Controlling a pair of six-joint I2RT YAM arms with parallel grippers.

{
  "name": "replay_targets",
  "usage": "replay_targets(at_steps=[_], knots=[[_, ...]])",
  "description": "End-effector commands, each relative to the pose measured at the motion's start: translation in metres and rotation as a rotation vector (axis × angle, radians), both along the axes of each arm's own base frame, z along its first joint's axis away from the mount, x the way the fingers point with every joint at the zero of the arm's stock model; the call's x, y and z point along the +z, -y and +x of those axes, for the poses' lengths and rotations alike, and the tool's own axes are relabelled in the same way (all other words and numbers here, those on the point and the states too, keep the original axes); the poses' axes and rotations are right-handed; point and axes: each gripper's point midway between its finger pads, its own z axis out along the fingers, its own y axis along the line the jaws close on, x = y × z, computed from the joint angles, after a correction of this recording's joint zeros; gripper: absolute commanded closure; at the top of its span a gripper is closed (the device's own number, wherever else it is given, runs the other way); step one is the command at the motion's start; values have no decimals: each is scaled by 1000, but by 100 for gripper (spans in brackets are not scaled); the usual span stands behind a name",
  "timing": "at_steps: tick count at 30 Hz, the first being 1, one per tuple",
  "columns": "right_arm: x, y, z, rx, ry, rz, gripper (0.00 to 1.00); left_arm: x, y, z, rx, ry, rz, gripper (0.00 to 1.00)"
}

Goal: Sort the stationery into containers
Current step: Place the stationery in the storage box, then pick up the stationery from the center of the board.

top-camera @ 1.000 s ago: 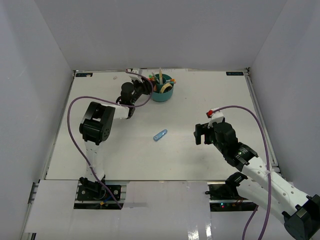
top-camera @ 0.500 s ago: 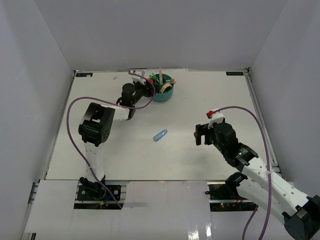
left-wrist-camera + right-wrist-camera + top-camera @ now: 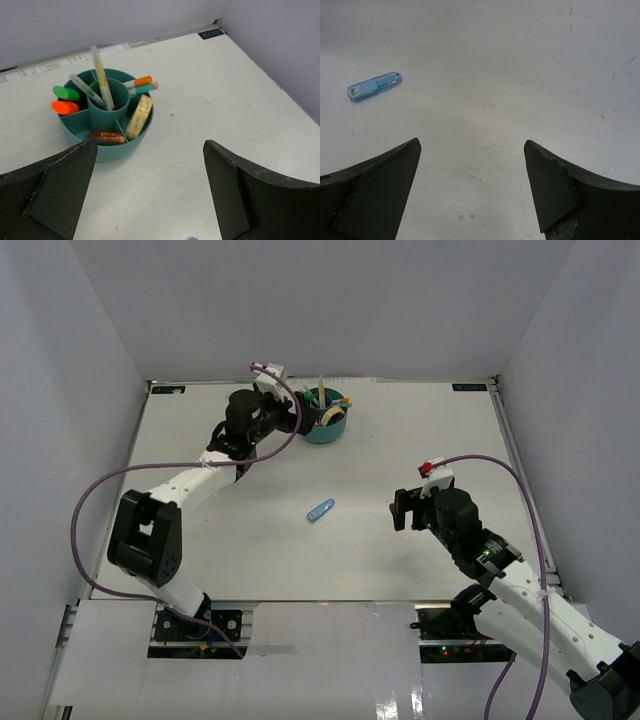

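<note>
Next, my left gripper goes back and down over the capped item's middle [image 3: 321, 510] and closes there, since the light-blue capped item still lies alone outside the container [image 3: 326, 429].
The round teal container [image 3: 326, 429] stands at the back of the table. It holds green-capped [image 3: 66, 93] and orange-capped [image 3: 65, 107] highlighters, a beige tape ring [image 3: 139, 116], a salmon eraser [image 3: 107, 137] and pens in the central cup [image 3: 101, 75]. My left gripper [image 3: 293, 418] hovers just left of the container [image 3: 105, 152], open and empty [image 3: 150, 145]. A light-blue capped item lies alone mid-table. My right gripper [image 3: 400, 508] is open and empty to the light-blue item's right, and the light-blue item lies ahead and left of its fingertips [image 3: 472, 142].
White walls close in the table on three sides. A dark label [image 3: 210, 33] sits at the far right table edge. Purple cables loop off both arms [image 3: 100, 490].
The left arm has stretched out, its elbow swinging down and to the left, while its gripper stays by the container. The right arm and the light-blue item have not moved.
</note>
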Motion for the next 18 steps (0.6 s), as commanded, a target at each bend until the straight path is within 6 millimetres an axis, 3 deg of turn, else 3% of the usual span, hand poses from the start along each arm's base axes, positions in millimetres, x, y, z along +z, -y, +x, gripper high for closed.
replay_targets(at_steps=[1, 3, 7, 13, 14, 15, 18], knots=[[0, 3, 1, -22, 2, 9, 10, -27, -4, -51, -87, -170, 100, 2], [-2, 3, 1, -25, -3, 10, 10, -27, 1, -69, -140, -204, 105, 2], [-1, 3, 2, -26, -2, 14, 10, -57, 7, -98, -182, -392, 179, 7], [-3, 4, 3, -32, -6, 3, 10, -102, 14, -117, -145, -600, 304, 11], [-3, 3, 3, -31, -8, 4, 10, -99, 19, -116, -143, -598, 321, 11], [-4, 3, 2, -30, -9, 1, 10, -115, 18, -121, -136, -649, 364, 11], [-6, 3, 2, -31, -14, -1, 10, -123, 25, -124, -109, -657, 459, 11]])
